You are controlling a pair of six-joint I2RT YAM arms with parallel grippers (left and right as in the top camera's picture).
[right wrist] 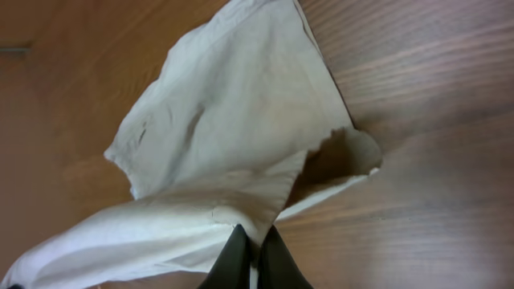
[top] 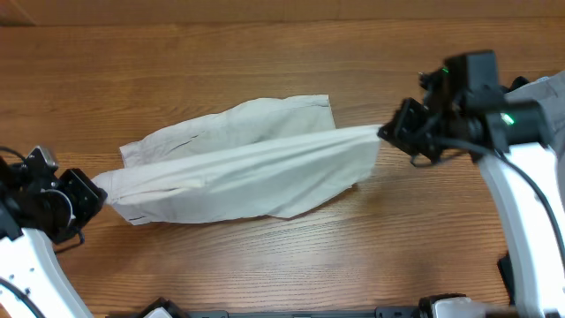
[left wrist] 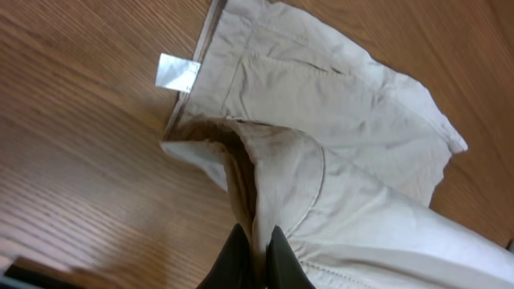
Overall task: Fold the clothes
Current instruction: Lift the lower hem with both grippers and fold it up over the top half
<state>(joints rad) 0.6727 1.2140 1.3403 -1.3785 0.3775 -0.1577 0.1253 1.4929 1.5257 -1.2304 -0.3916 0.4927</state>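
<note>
My left gripper carries the pinched end of the shorts outward next, lowers it at the shorts' far corner and releases. That corner lies flat, outward and below the gripper.
The clothes, a pair of cream shorts, hang stretched across the middle of the wooden table between both arms. At the left end my left gripper is shut on a fold of the fabric, pinched between its black fingers. A white label shows at the waistband. On the right, my right gripper is shut on the opposite edge of the shorts, cloth caught between its fingers. The upper layer is pulled taut from one gripper to the other; the lower part rests on the table.
Bare wooden tabletop surrounds the shorts on all sides. The white right arm runs down the right edge, the white left arm fills the lower left corner. Dark fixtures sit along the front edge.
</note>
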